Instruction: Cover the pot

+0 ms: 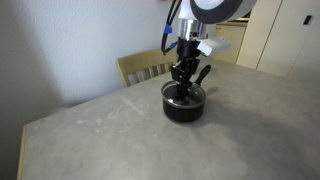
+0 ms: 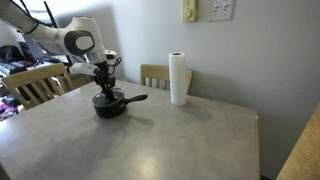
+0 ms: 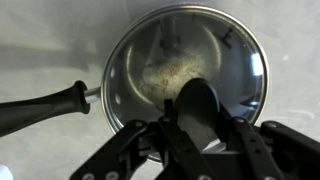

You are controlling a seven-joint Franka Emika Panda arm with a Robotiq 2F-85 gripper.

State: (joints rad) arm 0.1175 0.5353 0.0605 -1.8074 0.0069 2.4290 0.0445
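The glass lid [image 3: 165,55] is already on the pot's rim, so next my gripper should stay over the pot and open its fingers to let go of the lid's dark knob [image 3: 200,100].
The small black pot [image 1: 184,108] stands on the grey table, its long black handle [image 3: 45,108] pointing left in the wrist view. It also shows in an exterior view [image 2: 110,105]. The round glass lid [image 3: 165,55] with a metal rim lies on the pot's rim and covers it. My gripper [image 3: 203,128] stands straight above the pot, its fingers closed on either side of the lid's dark knob [image 3: 200,100]. The gripper shows in both exterior views [image 1: 185,88] [image 2: 103,88]. The pot's inside shows only dimly through the glass.
A white paper towel roll [image 2: 178,79] stands at the table's far edge. Wooden chairs [image 1: 150,66] [image 2: 30,85] stand against the table [image 2: 170,140]. A light wall and cabinets lie behind.
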